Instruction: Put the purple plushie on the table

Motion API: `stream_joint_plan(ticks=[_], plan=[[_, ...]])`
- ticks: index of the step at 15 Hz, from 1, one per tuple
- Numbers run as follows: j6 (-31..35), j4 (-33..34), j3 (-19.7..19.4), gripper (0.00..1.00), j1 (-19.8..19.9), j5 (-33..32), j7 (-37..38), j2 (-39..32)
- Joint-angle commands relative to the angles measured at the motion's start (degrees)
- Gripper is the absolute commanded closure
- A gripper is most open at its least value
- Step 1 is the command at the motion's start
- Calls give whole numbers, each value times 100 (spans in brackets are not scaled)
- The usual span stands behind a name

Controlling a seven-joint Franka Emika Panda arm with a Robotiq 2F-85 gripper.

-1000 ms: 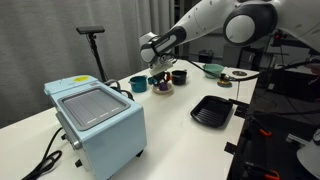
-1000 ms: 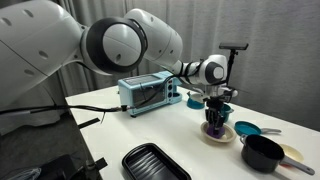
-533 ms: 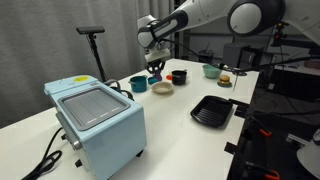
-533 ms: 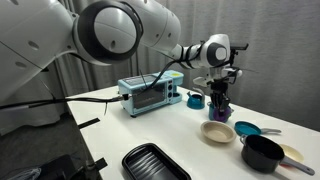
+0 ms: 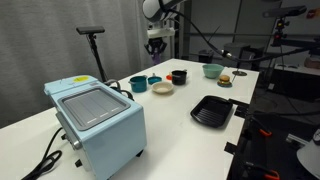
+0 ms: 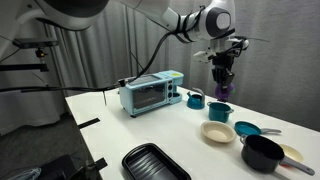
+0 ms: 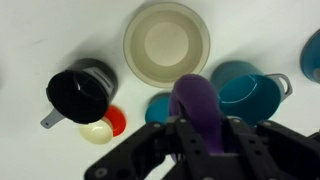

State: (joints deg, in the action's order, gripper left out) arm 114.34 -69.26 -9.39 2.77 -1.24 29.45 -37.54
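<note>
I should move the plushie [image 6: 223, 91] back and down with my gripper and release it beside the black tray, because bare tabletop is below and back of my gripper.
My gripper [image 6: 222, 82] is shut on the purple plushie [image 6: 223, 91] and holds it high above the white table [image 6: 120, 128]. In the wrist view the plushie [image 7: 195, 100] stands upright between the black fingers [image 7: 150, 140], filling the gap of my gripper [image 7: 197, 128]. Below it lie a beige bowl [image 7: 167, 42], a teal pot and a teal frying pan. In an exterior view my gripper [image 5: 156, 42] hangs well above the cluster of dishes on the table [image 5: 175, 130].
A light-blue toaster oven [image 5: 95, 118] stands at one end. A black tray [image 5: 211, 110] lies near the table edge. A teal pot [image 6: 195, 99], beige bowl [image 6: 217, 132], black pot [image 6: 262, 152] and a burger toy [image 5: 225, 79] sit on the table.
My gripper has risen from the beige bowl straight up, carrying the purple plushie with it. The bowl is now empty.
</note>
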Motion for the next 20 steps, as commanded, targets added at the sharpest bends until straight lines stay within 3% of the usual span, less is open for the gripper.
stream_joint_plan(ticks=[1,7,11,20], plan=[[340,-1371,194,94,129,369,-480,1005],[865,-3121,205,94,-6,373,-670,1754],[1391,-4108,263,94,-150,277,-570,1864],[1783,-4842,118,94,-450,-217,-81,1299]])
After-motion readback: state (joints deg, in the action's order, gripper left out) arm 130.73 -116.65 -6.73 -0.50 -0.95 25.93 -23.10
